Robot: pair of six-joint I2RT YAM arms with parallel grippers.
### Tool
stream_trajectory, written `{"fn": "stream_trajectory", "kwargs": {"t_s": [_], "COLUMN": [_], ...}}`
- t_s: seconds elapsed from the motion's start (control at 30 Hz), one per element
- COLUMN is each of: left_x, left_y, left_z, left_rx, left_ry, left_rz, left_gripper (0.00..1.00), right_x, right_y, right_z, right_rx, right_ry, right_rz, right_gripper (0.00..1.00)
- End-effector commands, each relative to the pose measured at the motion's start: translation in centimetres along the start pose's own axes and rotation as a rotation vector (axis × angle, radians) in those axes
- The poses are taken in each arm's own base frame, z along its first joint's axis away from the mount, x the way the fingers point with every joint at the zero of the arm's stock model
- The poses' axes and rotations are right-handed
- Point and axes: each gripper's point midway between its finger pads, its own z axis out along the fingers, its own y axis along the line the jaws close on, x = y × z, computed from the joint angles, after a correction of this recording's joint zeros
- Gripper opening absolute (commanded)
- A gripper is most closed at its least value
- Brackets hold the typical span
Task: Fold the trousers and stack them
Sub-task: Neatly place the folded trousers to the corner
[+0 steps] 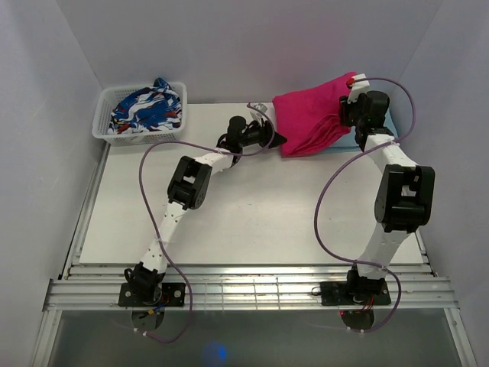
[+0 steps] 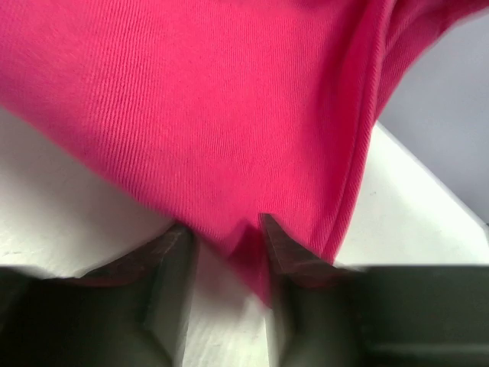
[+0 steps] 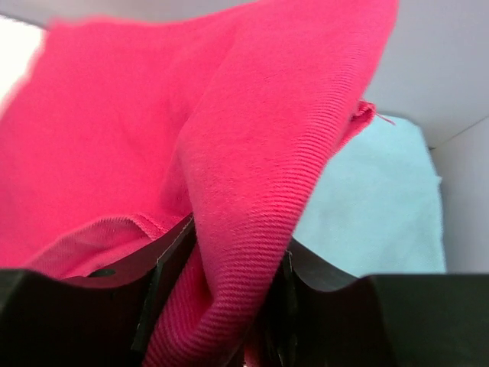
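Note:
My right gripper moves toward the right in the top view over the light blue cloth's wall-side end (image 1: 391,125) (image 3: 405,191) next. It releases the trousers' fold there, since that end lies uncovered.
The magenta-pink trousers (image 1: 309,115) are bunched and lifted at the back right of the table. My right gripper (image 1: 353,98) is shut on a thick fold of their upper right edge; in the right wrist view the fold (image 3: 252,176) fills the gap between the fingers of the gripper (image 3: 233,245). My left gripper (image 1: 278,140) is at the trousers' lower left edge. In the left wrist view the cloth (image 2: 229,107) hangs in front of the gripper (image 2: 223,229), and only a thin corner dips between the parted jaws, with bare table showing in the gap.
A light blue folded cloth (image 1: 391,122) lies under the trousers at the back right, also in the right wrist view (image 3: 374,206). A white basket (image 1: 103,126) holding a blue-white-red patterned garment (image 1: 145,107) stands at the back left. Walls close in the sides.

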Motion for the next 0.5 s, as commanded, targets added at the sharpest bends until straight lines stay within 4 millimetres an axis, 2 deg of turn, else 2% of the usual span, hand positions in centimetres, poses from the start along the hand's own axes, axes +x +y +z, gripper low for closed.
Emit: {"fn": "stream_trajectory", "kwargs": {"t_s": [0.0,0.03,0.07,0.2,0.23,0.27,0.33,0.37,0.4,0.47], "left_x": [-4.3,-3.0,-2.4,-0.8,-0.6,0.1,0.5,1.0,1.3,1.5], "left_y": [-0.9,-0.8,-0.8,-2.0,-2.6,-3.6,-4.4,-5.3,-5.8,-6.4], "left_z": [0.5,0.0,-0.4,-3.6,-4.3,-5.7,-7.2,-8.3,-8.9,-9.6], "left_rx": [0.012,0.014,0.018,-0.002,0.002,0.006,0.012,0.016,0.028,0.028], "left_ry": [-0.127,-0.094,-0.074,-0.004,0.007,0.031,0.05,0.063,0.077,0.085], "left_rz": [0.048,0.01,0.0,0.002,0.001,-0.017,-0.024,-0.031,-0.035,-0.055], "left_gripper": [0.64,0.67,0.69,0.73,0.73,0.73,0.75,0.75,0.76,0.78], "right_x": [-8.6,-9.3,-8.3,-8.4,-9.5,-9.3,-10.3,-11.4,-12.0,-14.4], "right_y": [-6.9,-7.0,-6.9,-6.9,-7.3,-7.4,-7.5,-7.4,-6.6,-5.3], "right_z": [0.1,0.6,1.8,3.8,3.9,4.2,3.9,3.6,3.4,2.7], "right_rx": [0.177,0.168,0.155,0.132,0.141,0.144,0.136,0.121,0.075,0.032], "right_ry": [-0.274,-0.29,-0.278,-0.291,-0.309,-0.307,-0.327,-0.346,-0.357,-0.404], "right_rz": [-0.099,-0.112,-0.115,-0.122,-0.128,-0.129,-0.118,-0.105,-0.07,-0.048], "right_gripper": [0.08,0.08,0.08,0.08,0.08,0.08,0.08,0.08,0.08,0.08]}}
